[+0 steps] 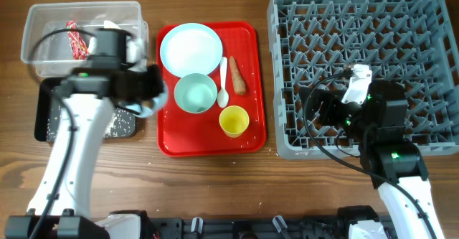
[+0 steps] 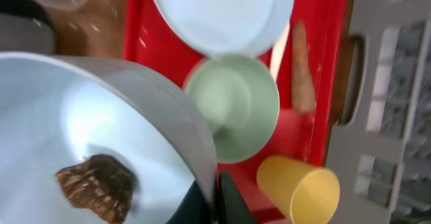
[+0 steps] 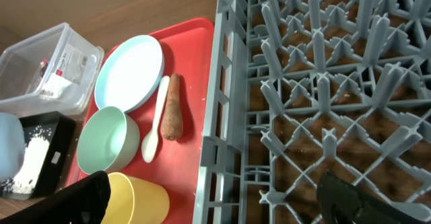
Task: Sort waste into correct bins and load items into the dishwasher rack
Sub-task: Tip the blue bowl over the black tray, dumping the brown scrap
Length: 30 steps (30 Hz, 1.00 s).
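Observation:
My left gripper tips the scrap into the black tray next. It then goes down onto the red tray's bare near corner [image 1: 182,136] below to release the bowl.
My left gripper [image 2: 217,197] is shut on the rim of a pale blue bowl [image 2: 81,116] that has a small brown food scrap [image 2: 94,187] inside. It holds the bowl by the black tray [image 1: 44,117], which contains rice grains [image 1: 122,128]. The clear tub [image 1: 43,24] holds a red wrapper [image 1: 75,39] and tissue. On the red tray [image 1: 251,135] lie a plate [image 1: 190,47], a second bowl [image 1: 195,93], a white spoon [image 1: 223,81], a brown stick [image 1: 237,75] and a yellow cup [image 1: 234,120]. My right gripper [image 3: 215,200] is open and empty over the left front edge of the grey rack [image 1: 430,146].
The rack's upright pegs stand close under my right gripper. The red tray lies between the bins and the rack. Bare wooden table [image 1: 215,189] shows along the front.

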### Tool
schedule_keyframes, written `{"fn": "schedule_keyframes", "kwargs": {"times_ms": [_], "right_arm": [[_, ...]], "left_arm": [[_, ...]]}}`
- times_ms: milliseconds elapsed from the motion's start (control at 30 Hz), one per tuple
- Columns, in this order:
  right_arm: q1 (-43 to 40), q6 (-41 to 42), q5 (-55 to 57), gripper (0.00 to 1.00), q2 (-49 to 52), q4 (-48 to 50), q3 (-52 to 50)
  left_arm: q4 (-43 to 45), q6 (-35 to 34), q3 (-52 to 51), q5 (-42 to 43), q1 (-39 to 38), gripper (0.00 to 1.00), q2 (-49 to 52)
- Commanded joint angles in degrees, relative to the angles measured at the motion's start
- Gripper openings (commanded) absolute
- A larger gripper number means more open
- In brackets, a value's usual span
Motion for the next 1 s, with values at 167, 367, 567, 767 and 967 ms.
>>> {"fn": "schedule_keyframes", "kwargs": {"times_ms": [167, 367, 567, 767, 967], "right_arm": [[0.0, 0.5, -0.9, 1.0, 0.0, 0.3, 1.1], [0.0, 0.4, -0.9, 1.0, 0.0, 0.9, 1.1], [0.0, 0.2, -0.9, 1.0, 0.0, 1.0, 1.1], [0.0, 0.7, -0.9, 1.0, 0.0, 1.0, 1.1], [0.0, 0.6, -0.9, 1.0, 0.0, 1.0, 1.1]], "left_arm": [[3.7, 12.5, 0.3, 29.0, 24.0, 0.04, 6.8], [4.2, 20.4, -1.5, 49.3, 35.4, 0.04, 17.2], [3.0, 22.7, -2.0, 60.3, 39.3, 0.04, 25.6], [2.9, 24.0, -2.0, 67.8, 40.0, 0.04, 26.6], [1.7, 21.6, -2.0, 72.1, 41.0, 0.04, 26.6]]}}
